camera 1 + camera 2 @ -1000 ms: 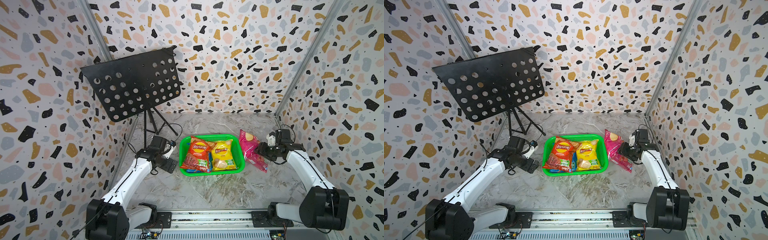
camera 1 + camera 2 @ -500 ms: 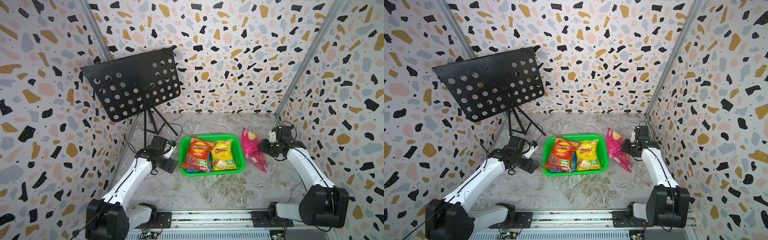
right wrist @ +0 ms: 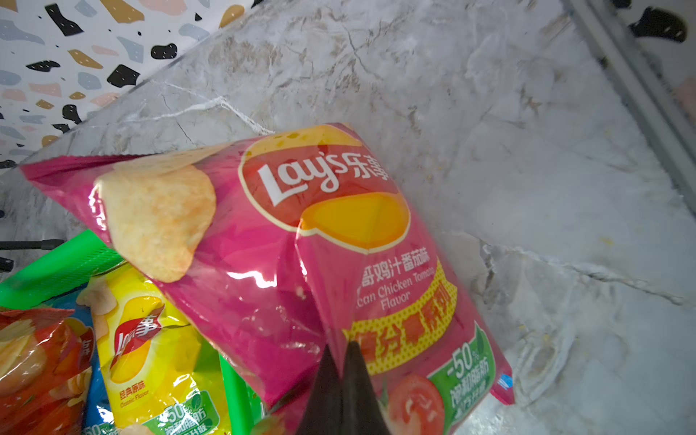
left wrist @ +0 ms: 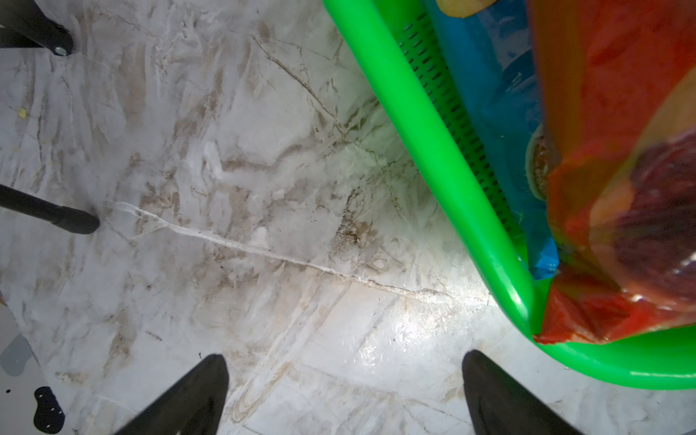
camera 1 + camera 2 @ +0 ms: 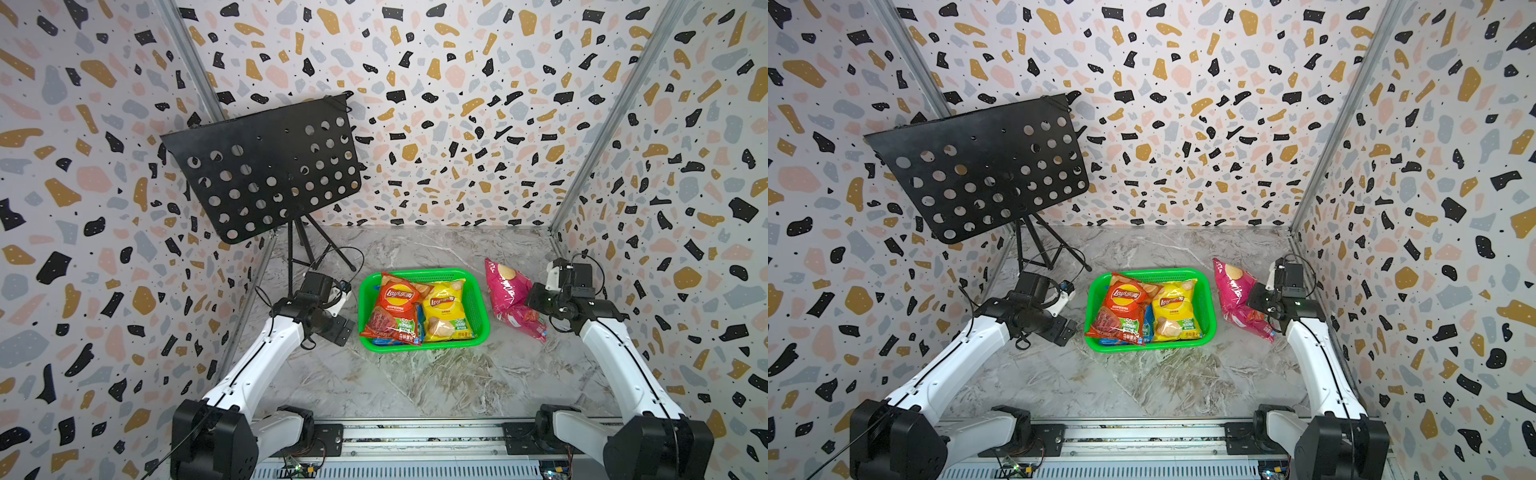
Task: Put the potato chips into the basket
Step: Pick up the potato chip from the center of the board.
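Observation:
The yellow bag (image 5: 444,308) lies beyond the basket's rim, so my right gripper should next carry the pink bag (image 5: 509,297) over that rim and let go of the pink bag's fold there.
The green basket (image 5: 477,305) (image 5: 1208,307) sits mid-table and holds an orange-red chips bag (image 5: 392,305) (image 5: 1125,307) and a yellow one (image 5: 446,309) (image 5: 1175,309), with a blue bag (image 4: 501,113) under the red one. To its right the larger pink chips bag (image 5: 509,297) (image 5: 1235,295) (image 3: 263,263) stands tilted, lifted at one side. My right gripper (image 3: 341,348) (image 5: 536,300) is shut on a fold of this pink bag. My left gripper (image 4: 344,361) (image 5: 338,328) hangs open over bare table just left of the basket's rim (image 4: 433,150).
A black perforated music stand (image 5: 266,174) (image 5: 984,174) on a tripod stands at the back left; its feet (image 4: 75,222) lie near my left gripper. Patterned walls close in on three sides, the right one close behind my right arm.
My right gripper has closed on the pink bag and pulled it a little towards the right wall, tilting it up. The left arm has not moved.

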`<state>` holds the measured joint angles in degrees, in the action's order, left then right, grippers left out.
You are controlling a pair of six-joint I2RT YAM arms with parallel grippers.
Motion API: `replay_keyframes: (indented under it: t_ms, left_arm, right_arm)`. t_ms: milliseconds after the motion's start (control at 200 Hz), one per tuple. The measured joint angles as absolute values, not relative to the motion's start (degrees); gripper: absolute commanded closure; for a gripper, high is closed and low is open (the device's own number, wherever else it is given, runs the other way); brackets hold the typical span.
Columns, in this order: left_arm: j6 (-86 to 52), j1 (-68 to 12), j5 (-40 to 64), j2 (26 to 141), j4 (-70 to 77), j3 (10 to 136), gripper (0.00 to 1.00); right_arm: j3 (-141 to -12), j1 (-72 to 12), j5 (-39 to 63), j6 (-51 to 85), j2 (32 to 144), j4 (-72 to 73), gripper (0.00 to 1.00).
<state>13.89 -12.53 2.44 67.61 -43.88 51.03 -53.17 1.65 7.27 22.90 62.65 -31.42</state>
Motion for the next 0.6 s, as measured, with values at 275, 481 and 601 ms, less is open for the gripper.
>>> replay_keyframes:
  t_ms: [275,481,601]
  left_arm:
    - [13.89,-12.53,2.28,67.29,-43.86,51.03,0.00]
    - [13.87,-12.53,1.91,67.29,-43.83,51.03,0.00]
    - [13.87,-12.53,1.50,67.29,-43.83,51.03,0.00]
  right_arm:
    - [-59.42,-12.29,-4.03,22.63,59.92,-38.65,1.00]
    - [-65.41,-23.88,-15.49,22.61,61.80,-42.57,1.00]
    - [-68.40,-31.22,-22.90,22.44,65.65,-43.83,1.00]
